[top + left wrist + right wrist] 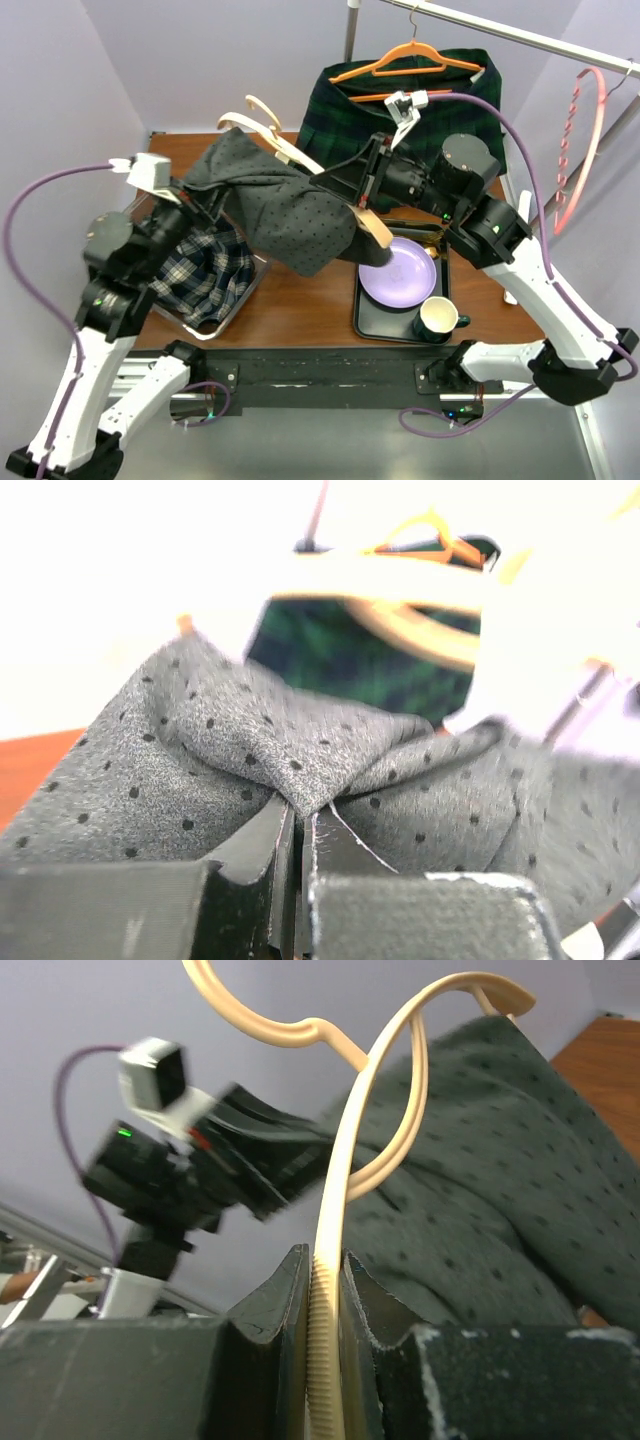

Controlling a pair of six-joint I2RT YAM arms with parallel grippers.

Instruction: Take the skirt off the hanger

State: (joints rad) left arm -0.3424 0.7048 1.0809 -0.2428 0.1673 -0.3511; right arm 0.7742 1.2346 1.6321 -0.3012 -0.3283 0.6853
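Observation:
The bin stands below the robot's left gripper, so the left gripper will next pull away from the hanger, move down onto the bin's plaid cloth [210, 278] and let go of the skirt.
A grey dotted skirt [275, 205] is off its cream plastic hanger [265, 125], held above the table by my left gripper. My right gripper [362, 190] is shut on the hanger's ribbed arm [330, 1290]; the skirt [500, 1180] drapes to its left. My left gripper [195, 195] is shut on a pinched fold of the skirt [300, 780] at its left edge. In the left wrist view the hanger [400, 590] shows blurred above the cloth.
A dark green plaid skirt [410, 110] hangs on an orange hanger [405, 62] from the rail at the back. A bin with plaid cloth [205, 275] stands at left. A black tray [368, 318] holds a purple plate [398, 272] and a mug [437, 318].

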